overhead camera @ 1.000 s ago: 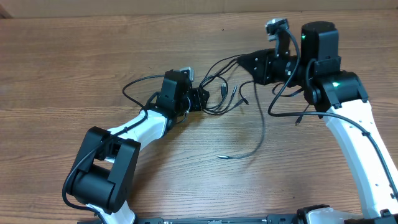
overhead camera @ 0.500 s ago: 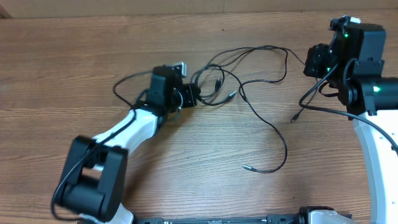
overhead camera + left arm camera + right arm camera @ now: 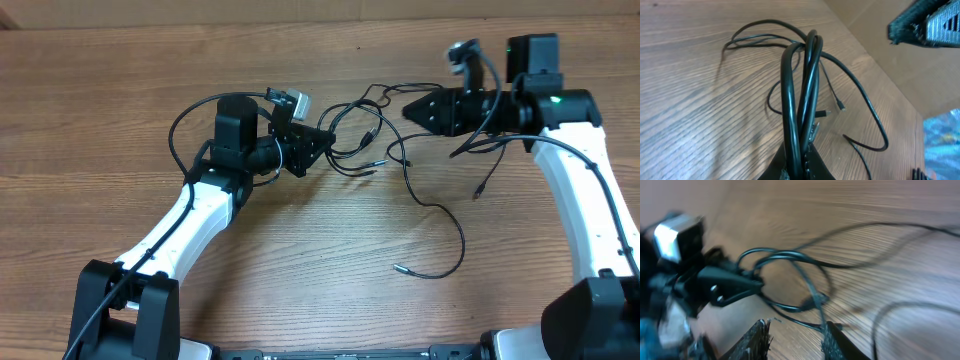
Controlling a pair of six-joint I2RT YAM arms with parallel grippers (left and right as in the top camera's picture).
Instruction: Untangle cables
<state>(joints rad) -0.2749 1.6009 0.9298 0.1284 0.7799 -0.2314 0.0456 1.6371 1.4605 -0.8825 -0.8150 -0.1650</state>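
The left gripper should pull to the left in the overhead view next, while the right gripper takes hold of the bunch of cable loops, since its loops cross other cables and need to be drawn apart.
Several thin black cables (image 3: 362,135) lie in a tangle of loops at the table's middle back. My left gripper (image 3: 320,144) is shut on a bunch of cable loops; in the left wrist view the cables (image 3: 801,95) rise straight out of the closed jaws (image 3: 801,162). My right gripper (image 3: 410,108) is open, just right of the tangle and pointing left at it. In the blurred right wrist view its open fingers (image 3: 797,337) hover over the cable loops (image 3: 790,280), one strand passing by the right finger. One long cable trails to a silver-tipped plug (image 3: 399,267).
Another loose plug end (image 3: 477,193) lies under the right arm. The left arm's own thick wire (image 3: 185,120) arcs to the left of its wrist. The right gripper (image 3: 925,22) shows at the top right of the left wrist view. The left gripper (image 3: 725,287) faces the right wrist camera.
The right gripper first pulled away to the far right, stretching cables out, then came back left to the tangle. The left gripper closed and rose.
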